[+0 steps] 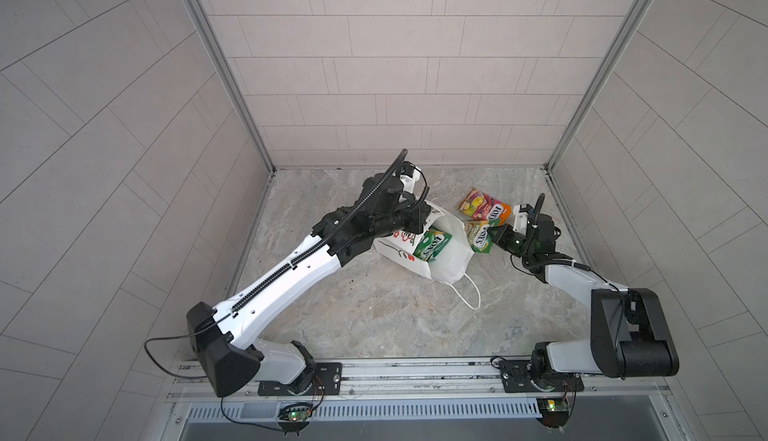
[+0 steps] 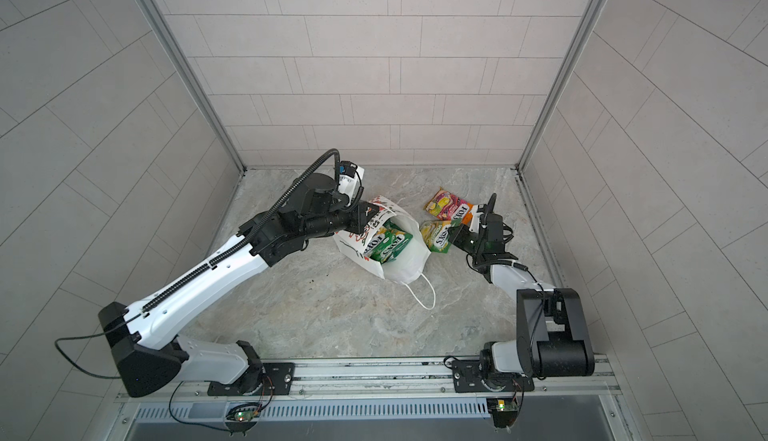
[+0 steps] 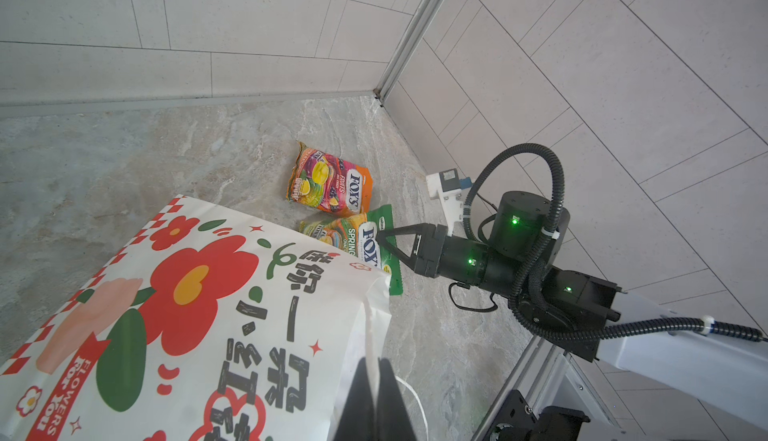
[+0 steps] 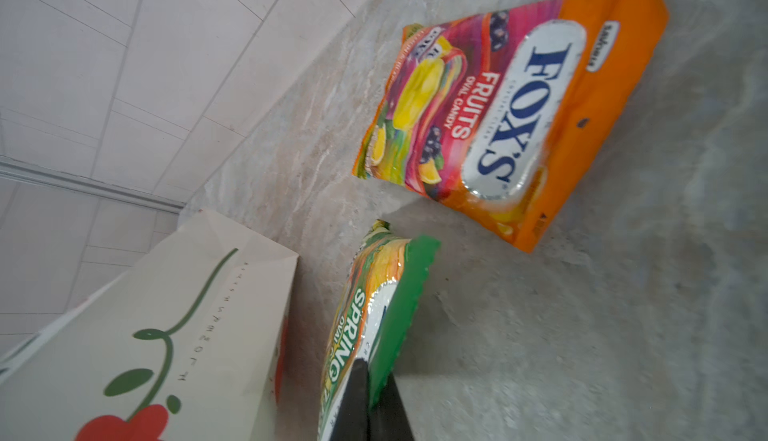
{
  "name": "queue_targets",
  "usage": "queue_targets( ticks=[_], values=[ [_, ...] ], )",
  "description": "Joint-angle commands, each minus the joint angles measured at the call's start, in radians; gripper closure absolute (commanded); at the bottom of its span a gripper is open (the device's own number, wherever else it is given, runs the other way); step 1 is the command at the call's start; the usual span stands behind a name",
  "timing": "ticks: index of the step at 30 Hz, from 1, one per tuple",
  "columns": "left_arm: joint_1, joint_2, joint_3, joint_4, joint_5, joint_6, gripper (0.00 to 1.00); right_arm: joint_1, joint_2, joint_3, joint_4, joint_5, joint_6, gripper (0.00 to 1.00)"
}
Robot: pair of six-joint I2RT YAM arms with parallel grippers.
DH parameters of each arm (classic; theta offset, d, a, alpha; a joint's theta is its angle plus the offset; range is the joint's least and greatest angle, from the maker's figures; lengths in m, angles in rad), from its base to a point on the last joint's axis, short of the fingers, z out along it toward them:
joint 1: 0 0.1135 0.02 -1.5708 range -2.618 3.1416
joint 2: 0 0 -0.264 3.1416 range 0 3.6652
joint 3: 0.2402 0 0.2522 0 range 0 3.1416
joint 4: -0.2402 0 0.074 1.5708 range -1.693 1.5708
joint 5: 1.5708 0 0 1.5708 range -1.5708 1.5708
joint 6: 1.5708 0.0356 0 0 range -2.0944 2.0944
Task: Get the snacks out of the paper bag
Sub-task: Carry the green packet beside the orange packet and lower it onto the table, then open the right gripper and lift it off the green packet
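Observation:
My right gripper will lower the green packet onto the bare tabletop beside the bag and release the green edge, since the orange-pink packet [image 1: 482,206] it belongs beside lies close.
The white paper bag [image 1: 446,266] [image 2: 401,266] [image 3: 187,293] [image 4: 166,314] with red flowers leans on the marble table, its mouth held open. My left gripper [image 1: 424,221] [image 2: 370,214] [image 3: 374,362] is shut on the rim of the bag's mouth. A green FOX'S packet [image 1: 432,245] [image 2: 388,243] shows inside the bag. My right gripper [image 1: 492,235] [image 2: 453,233] [image 3: 380,235] [image 4: 374,370] is shut on the green edge of a yellow-green FOX'S packet [image 1: 478,239] [image 2: 435,235] [image 3: 345,231] [image 4: 386,289], just right of the bag. An orange-pink FOX'S packet [image 1: 482,206] [image 2: 446,206] [image 3: 328,183] [image 4: 498,115] lies flat behind it.
One white cord handle [image 1: 471,293] [image 2: 426,293] trails on the table in front of the bag. Tiled walls with metal corner posts [image 1: 552,164] close the back and sides. The arms' mounting rail [image 1: 415,370] runs along the front edge.

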Motion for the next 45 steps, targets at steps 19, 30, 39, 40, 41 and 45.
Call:
queue_targets(
  ticks=[19,30,39,40,41,45],
  values=[
    [-0.003,-0.038,-0.016,0.004,0.0,-0.004,1.0,-0.011,0.103,0.079,-0.244,0.134,-0.144,1.0],
    [-0.003,-0.041,-0.019,0.001,-0.003,0.001,1.0,-0.015,0.077,0.077,-0.267,0.154,-0.149,0.76],
    [-0.003,-0.052,-0.023,-0.002,-0.008,0.007,1.0,-0.014,-0.121,0.074,-0.407,0.189,-0.185,0.42],
    [-0.003,-0.053,-0.023,-0.002,-0.008,0.007,1.0,-0.015,-0.155,0.076,-0.434,0.188,-0.19,0.4],
    [-0.003,-0.054,-0.025,-0.001,-0.006,0.007,1.0,-0.014,-0.193,0.078,-0.455,0.176,-0.195,0.4],
    [-0.004,-0.056,-0.028,0.003,-0.003,0.006,1.0,-0.014,-0.334,0.052,-0.457,0.08,-0.205,0.39]
  ],
)
